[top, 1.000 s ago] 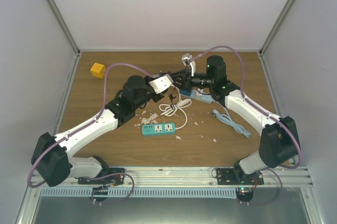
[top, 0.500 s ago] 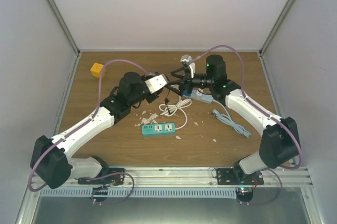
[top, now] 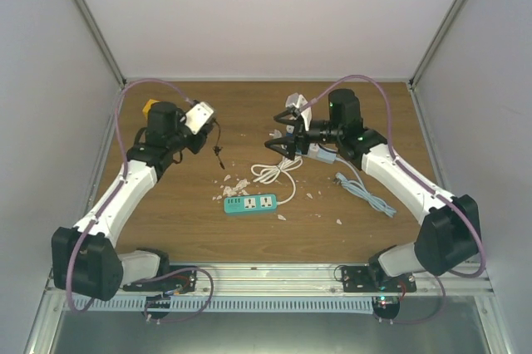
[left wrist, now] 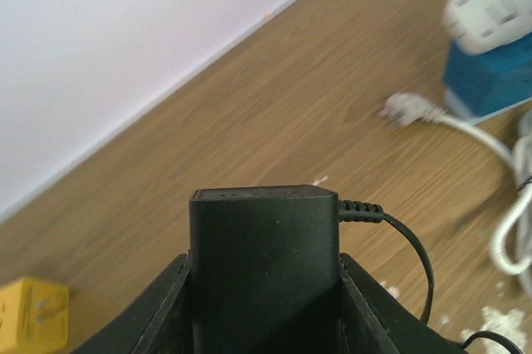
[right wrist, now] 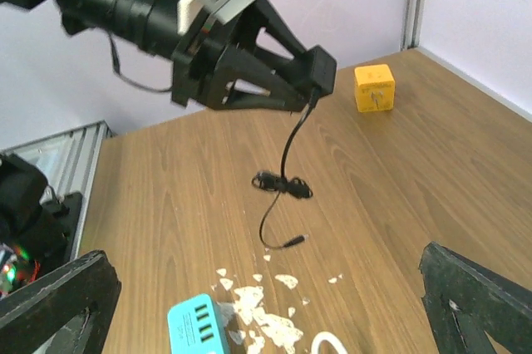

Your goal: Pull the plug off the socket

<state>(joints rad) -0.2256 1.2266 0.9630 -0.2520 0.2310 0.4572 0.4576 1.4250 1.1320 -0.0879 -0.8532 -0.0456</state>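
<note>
My left gripper travels left in the top view and down onto the table's wood by the yellow cube next, because its plug is already off the socket.
My left gripper (top: 211, 130) is shut on a black plug (left wrist: 262, 258), its fingers (left wrist: 162, 296) pressed against both sides. It holds the plug in the air over the table's left back part, and the plug's thin black cord (right wrist: 283, 181) dangles down to the wood. A blue socket block (left wrist: 489, 80) with a white adapter (left wrist: 490, 9) on top stands apart from the plug, right of centre (top: 318, 153). My right gripper (top: 279, 132) stands open just left of the socket with nothing between its fingers. The right wrist view shows the left gripper (right wrist: 312, 71) and its plug (right wrist: 322, 68) from the side.
A green power strip (top: 249, 203) lies mid-table beside white crumbs (top: 235, 185). A coiled white cable (top: 278, 173) lies behind the strip. A pale blue cable (top: 366, 192) lies to the right. A yellow cube (right wrist: 373, 86) sits at the back left, near the left arm.
My left arm has swung far left with the black plug, away from the socket and the right gripper. The right gripper has opened wide and stayed by the socket.
</note>
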